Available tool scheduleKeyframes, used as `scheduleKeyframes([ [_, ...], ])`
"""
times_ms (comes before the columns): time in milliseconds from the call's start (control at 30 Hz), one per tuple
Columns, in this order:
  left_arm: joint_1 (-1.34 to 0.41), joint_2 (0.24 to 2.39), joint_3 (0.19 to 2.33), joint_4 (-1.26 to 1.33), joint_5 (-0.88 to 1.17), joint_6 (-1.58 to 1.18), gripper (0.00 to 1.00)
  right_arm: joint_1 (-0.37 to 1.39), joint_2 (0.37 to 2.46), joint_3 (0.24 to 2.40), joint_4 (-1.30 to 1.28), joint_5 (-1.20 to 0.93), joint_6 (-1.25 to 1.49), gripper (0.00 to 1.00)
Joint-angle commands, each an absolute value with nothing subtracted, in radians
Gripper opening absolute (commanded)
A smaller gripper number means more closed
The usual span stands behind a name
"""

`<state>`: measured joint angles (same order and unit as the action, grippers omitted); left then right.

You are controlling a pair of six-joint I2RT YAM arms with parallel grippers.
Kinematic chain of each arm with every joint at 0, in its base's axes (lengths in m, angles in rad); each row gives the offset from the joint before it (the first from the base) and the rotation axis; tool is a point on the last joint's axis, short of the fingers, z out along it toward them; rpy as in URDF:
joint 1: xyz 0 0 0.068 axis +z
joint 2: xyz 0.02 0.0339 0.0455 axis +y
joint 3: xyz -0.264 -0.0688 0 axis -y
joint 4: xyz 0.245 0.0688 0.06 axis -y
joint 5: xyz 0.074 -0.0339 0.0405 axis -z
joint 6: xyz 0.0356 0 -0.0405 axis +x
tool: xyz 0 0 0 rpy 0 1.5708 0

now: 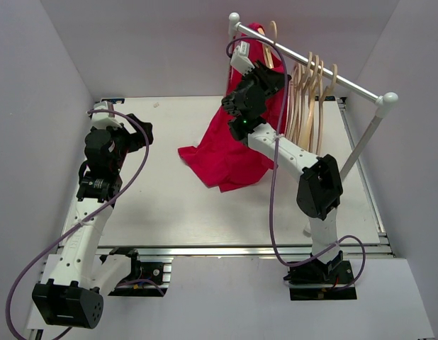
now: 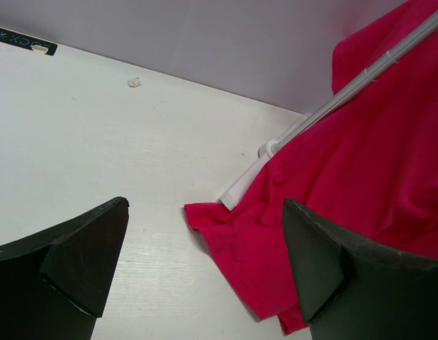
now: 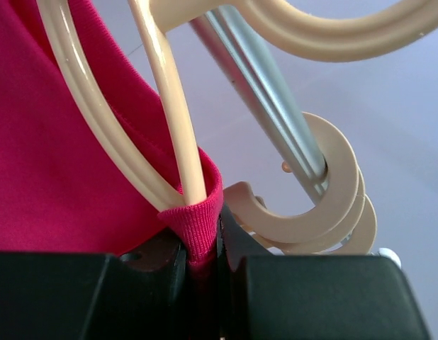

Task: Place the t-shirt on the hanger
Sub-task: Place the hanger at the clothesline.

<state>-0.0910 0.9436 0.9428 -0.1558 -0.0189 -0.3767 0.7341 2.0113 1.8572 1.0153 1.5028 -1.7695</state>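
Note:
My right gripper lowers a little beside the bar next, then opens off the collar, since the hanger's arms already run inside the t-shirt's collar (image 3: 196, 230).
The red t-shirt (image 1: 229, 152) hangs from the left end of the rail, and its lower part spreads over the table (image 1: 162, 205). A pale hanger (image 3: 169, 106) has its arms running down inside the ribbed collar (image 3: 199, 223), with its hook (image 1: 273, 32) at the rail. My right gripper (image 3: 203, 248) is shut on that collar just below the hanger, up by the rail (image 1: 264, 58). My left gripper (image 2: 205, 262) is open above the table at the left (image 1: 142, 134) and holds nothing. The t-shirt's hem (image 2: 346, 184) lies ahead of its right finger (image 2: 332, 269).
Several more pale hangers (image 1: 307, 99) hang on the metal rail (image 1: 325, 71), their hooks (image 3: 339, 191) close behind my right gripper. The rack's post (image 1: 361, 142) stands at the right. Its other pole (image 2: 375, 71) and white foot (image 2: 247, 184) are partly under the cloth.

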Motion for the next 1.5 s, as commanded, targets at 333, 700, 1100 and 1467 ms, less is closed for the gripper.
scheduleKeyframes([
  [333, -0.087, 0.942, 0.927, -0.132, -0.032, -0.367, 0.98, 0.67, 2.068, 1.855, 1.23, 1.672, -1.812, 0.0],
  [700, -0.087, 0.956, 0.92, -0.13, -0.031, -0.362, 0.98, 0.646, 2.147, 1.861, 1.227, 1.672, -1.802, 0.0],
  [1100, -0.087, 0.969, 0.934, -0.129, -0.026, -0.367, 0.98, 0.672, 2.079, 1.816, 1.218, 1.671, -1.776, 0.89],
  [1467, -0.087, 0.92, 0.946, -0.166, -0.038, -0.374, 0.98, 0.848, 2.037, 1.79, 1.192, 1.654, -1.766, 0.89],
])
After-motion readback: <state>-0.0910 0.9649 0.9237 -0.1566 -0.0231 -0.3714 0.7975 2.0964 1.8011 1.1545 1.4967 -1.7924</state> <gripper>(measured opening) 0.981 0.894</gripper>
